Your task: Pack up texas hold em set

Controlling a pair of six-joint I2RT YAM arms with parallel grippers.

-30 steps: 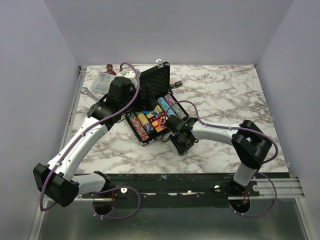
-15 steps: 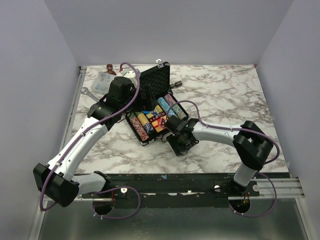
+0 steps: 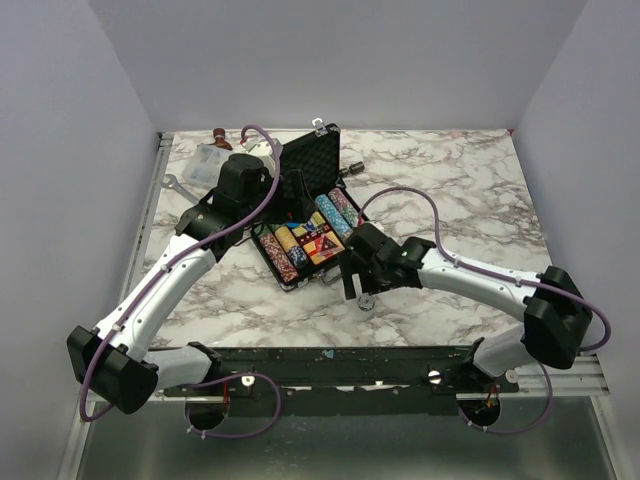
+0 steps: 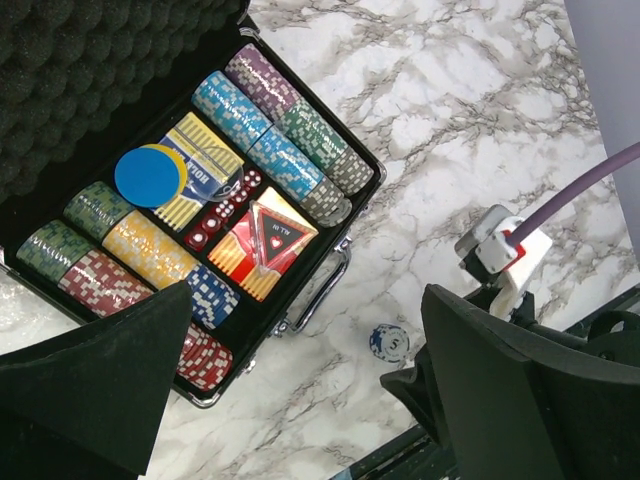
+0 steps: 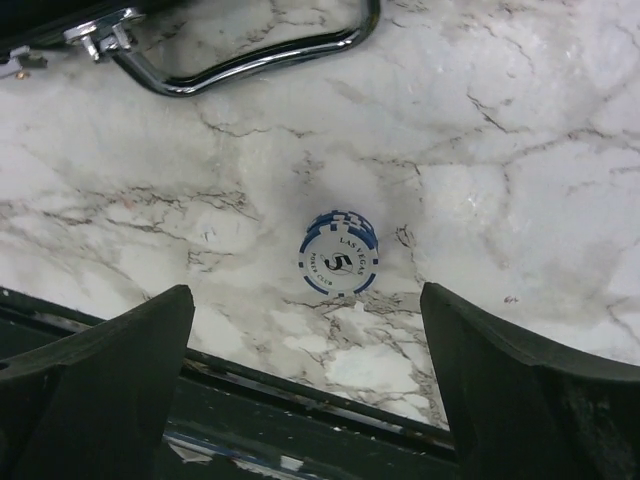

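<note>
My right gripper turns and lowers around the blue-and-white chip stack below it next, because these chips still lie outside the open case.
The black case of the texas hold em set lies open left of the table's centre, its foam lid propped up. It holds multicoloured chip rows, a blue disc, red dice and red-yellow card boxes. A small stack of blue-and-white chips sits on the marble in front of the case handle; the same chips show from above. My right gripper hangs open just behind them, holding nothing. Over the case, my left gripper is open and empty too.
A clear plastic box and a silver wrench lie at the back left. A small dark cylinder stands right of the lid. The table's front edge and black rail run close in front of the loose chips.
My right gripper has opened and left the blue-and-white chips on the marble. Its arm has stretched out, the elbow swinging right. The left arm has held still.
</note>
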